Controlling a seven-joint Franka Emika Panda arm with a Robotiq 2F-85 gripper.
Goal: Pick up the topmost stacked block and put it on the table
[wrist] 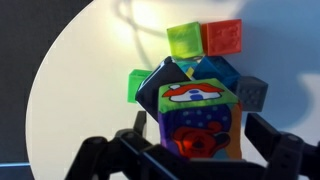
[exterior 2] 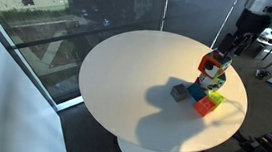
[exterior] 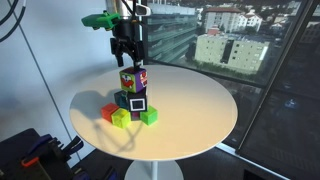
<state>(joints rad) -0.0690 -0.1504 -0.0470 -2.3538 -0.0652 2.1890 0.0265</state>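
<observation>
My open gripper needs to move down next until its fingers are on either side of the upper part of the topmost stacked block point(exterior: 133, 79) point(wrist: 203, 122), and then close, because that block is right below it.
The topmost stacked block point(exterior: 133, 79), multicoloured with red, green, purple and yellow faces, sits on a dark cube with a white square outline point(exterior: 135, 101). It also shows in the other exterior view point(exterior 2: 212, 65) and in the lower middle of the wrist view point(wrist: 200, 110). My gripper point(exterior: 127, 58) hangs right over it, also seen from the other side point(exterior 2: 229, 47). In the wrist view the gripper point(wrist: 195, 130) is open, one finger on each side of the block with small gaps. The round white table point(exterior: 200, 110) carries the stack.
Around the stack's foot lie green cubes point(exterior: 148, 116) point(exterior: 122, 119), an orange cube point(exterior: 109, 112) and a grey cube point(exterior 2: 180, 91). The stack stands near the table edge point(exterior 2: 235, 116). Bare tabletop point(exterior 2: 126, 75) spreads beside it. Windows surround the scene.
</observation>
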